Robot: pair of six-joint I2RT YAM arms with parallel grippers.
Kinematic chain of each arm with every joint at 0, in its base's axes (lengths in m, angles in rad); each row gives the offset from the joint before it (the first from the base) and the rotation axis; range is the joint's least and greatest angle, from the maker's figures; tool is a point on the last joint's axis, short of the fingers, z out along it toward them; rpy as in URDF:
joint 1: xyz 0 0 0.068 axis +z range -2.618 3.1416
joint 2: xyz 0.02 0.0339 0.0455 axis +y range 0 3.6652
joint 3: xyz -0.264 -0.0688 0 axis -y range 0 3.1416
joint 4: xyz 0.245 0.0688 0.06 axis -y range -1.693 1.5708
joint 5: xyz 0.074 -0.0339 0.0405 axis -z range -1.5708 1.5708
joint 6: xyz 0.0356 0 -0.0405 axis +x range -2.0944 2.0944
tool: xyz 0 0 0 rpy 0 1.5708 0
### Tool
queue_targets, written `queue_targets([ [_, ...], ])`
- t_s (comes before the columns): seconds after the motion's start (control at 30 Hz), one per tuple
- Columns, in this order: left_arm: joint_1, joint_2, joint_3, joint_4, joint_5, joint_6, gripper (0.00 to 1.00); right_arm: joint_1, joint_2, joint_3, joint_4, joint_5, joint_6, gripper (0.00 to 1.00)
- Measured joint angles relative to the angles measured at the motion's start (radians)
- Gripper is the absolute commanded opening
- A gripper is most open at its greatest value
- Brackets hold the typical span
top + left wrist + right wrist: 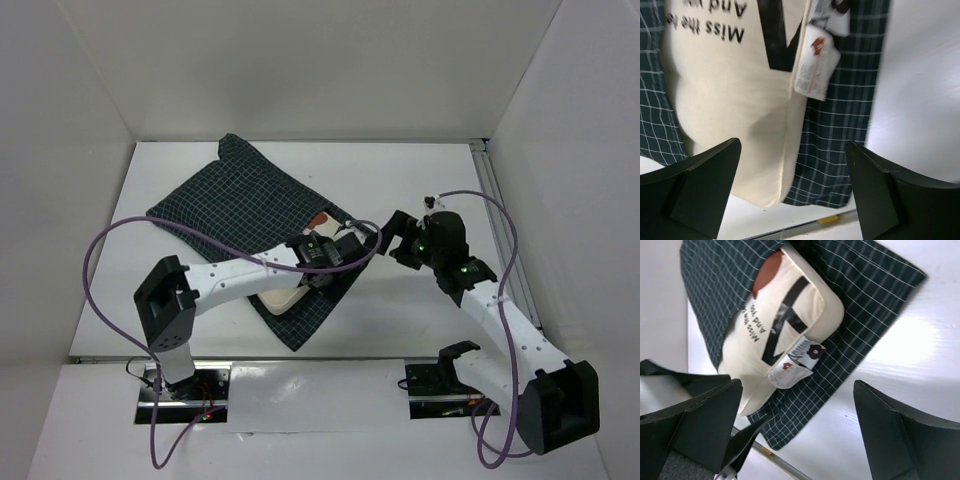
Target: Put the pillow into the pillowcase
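Note:
The pillow's printed end still sticks out of the pillowcase [240,200], so my left gripper must next lower onto the pillow's plain cream part beside the black stripe's end.
The dark grid-checked pillowcase [240,200] lies spread on the white table. The cream pillow [785,315] is partly inside it. The end with black print and paper tags [795,362] sticks out and rests on the lower layer of fabric [865,285]. My left gripper [795,190] hovers open over the pillow's exposed end [730,100], holding nothing. In the top view this gripper [345,248] is above the case's right edge. My right gripper [397,240] stands just right of the case, open and empty; in its own view the right gripper [800,435] is above bare table beside the fabric.
White walls close in the table on the left, back and right. A metal rail [505,230] runs along the right side. The table's near edge with a yellow mark [827,220] lies just past the pillow's end. Purple cables [95,270] loop off both arms.

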Motion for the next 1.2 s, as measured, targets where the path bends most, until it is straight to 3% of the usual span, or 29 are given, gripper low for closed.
queue_targets([
  [0.23,0.021,0.069,-0.098,0.037,-0.069,0.018,0.99,-0.015,-0.025,0.000,-0.103,0.033,-0.022,0.99],
  [0.3,0.035,0.080,-0.104,0.066,-0.081,0.015,0.92,-0.015,-0.025,0.000,-0.120,0.034,-0.031,0.99],
  [0.37,0.058,0.096,-0.105,0.085,-0.097,0.009,0.73,-0.015,-0.028,0.000,-0.139,0.038,-0.039,0.99],
  [0.4,0.074,0.109,-0.103,0.092,-0.111,0.003,0.34,-0.015,-0.031,0.000,-0.148,0.040,-0.043,0.99],
  [0.43,0.089,0.123,-0.098,0.093,-0.124,-0.008,0.08,-0.015,-0.033,0.000,-0.155,0.041,-0.048,0.99],
  [0.47,0.106,0.141,-0.086,0.085,-0.142,-0.006,0.00,-0.015,-0.036,0.001,-0.162,0.044,-0.053,0.99],
  [0.63,0.145,0.152,0.028,0.005,-0.123,-0.013,0.00,-0.015,-0.040,0.025,-0.198,0.056,-0.087,0.99],
  [0.77,0.211,0.076,0.118,-0.027,0.037,-0.014,0.00,-0.015,-0.040,0.054,-0.177,0.031,-0.112,0.94],
  [0.93,0.356,-0.087,0.214,-0.051,0.241,-0.036,0.00,0.078,-0.013,0.056,-0.085,0.053,-0.074,0.68],
  [1.1,0.409,-0.167,0.254,-0.063,0.328,-0.059,0.00,0.254,0.109,0.064,0.071,0.119,0.002,0.57],
  [1.2,0.406,-0.167,0.257,-0.073,0.382,-0.061,0.00,0.298,0.230,0.100,0.152,0.140,0.039,0.52],
])
